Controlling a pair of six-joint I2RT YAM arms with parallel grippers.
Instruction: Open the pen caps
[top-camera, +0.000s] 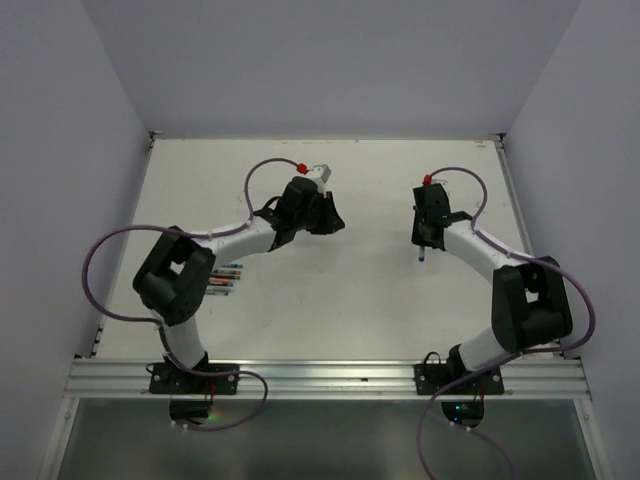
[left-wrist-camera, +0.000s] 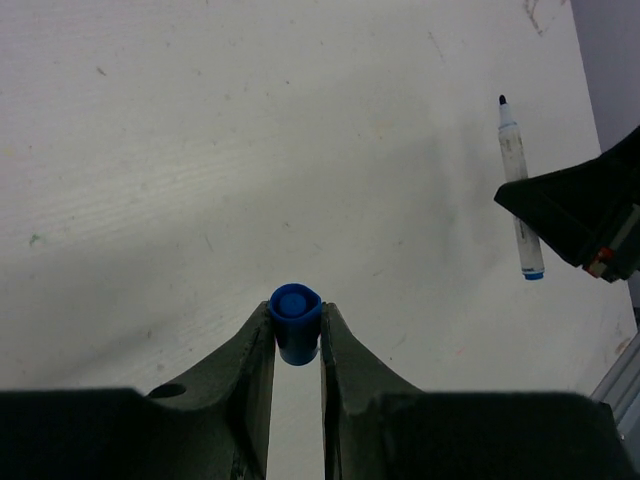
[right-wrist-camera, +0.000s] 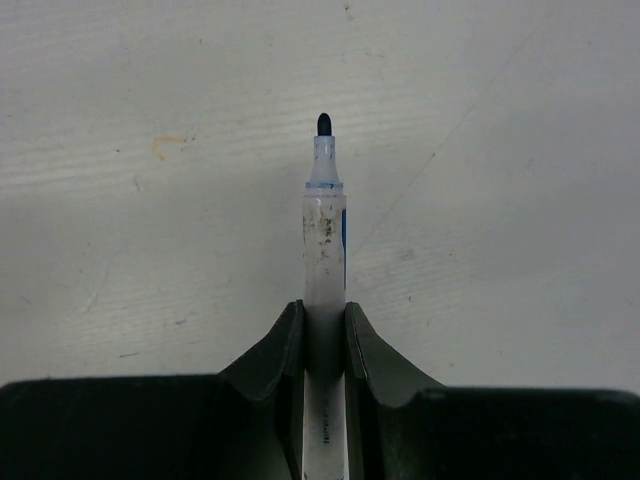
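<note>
I need to move my left gripper down, outward and to the right in the top view, to the clear tabletop, and release the cap there, since the pen is uncapped.
A small blue pen cap (left-wrist-camera: 296, 320) is pinched between the tips of my left gripper (left-wrist-camera: 297, 330), which is shut on it above the white table. My right gripper (right-wrist-camera: 325, 325) is shut on a white pen barrel (right-wrist-camera: 325, 250) whose dark tip is bare and points away from the wrist. The left wrist view shows that same uncapped pen (left-wrist-camera: 518, 185) off to the right, sticking out of the right gripper's dark body (left-wrist-camera: 585, 215). From above, the left gripper (top-camera: 330, 215) and right gripper (top-camera: 425, 245) hang apart over the table's middle, the pen (top-camera: 422, 256) just showing.
Several more pens (top-camera: 228, 277) lie in a row on the table beside the left arm's elbow. White walls close the table in at the left, right and back. A metal rail (top-camera: 330, 378) runs along the near edge.
</note>
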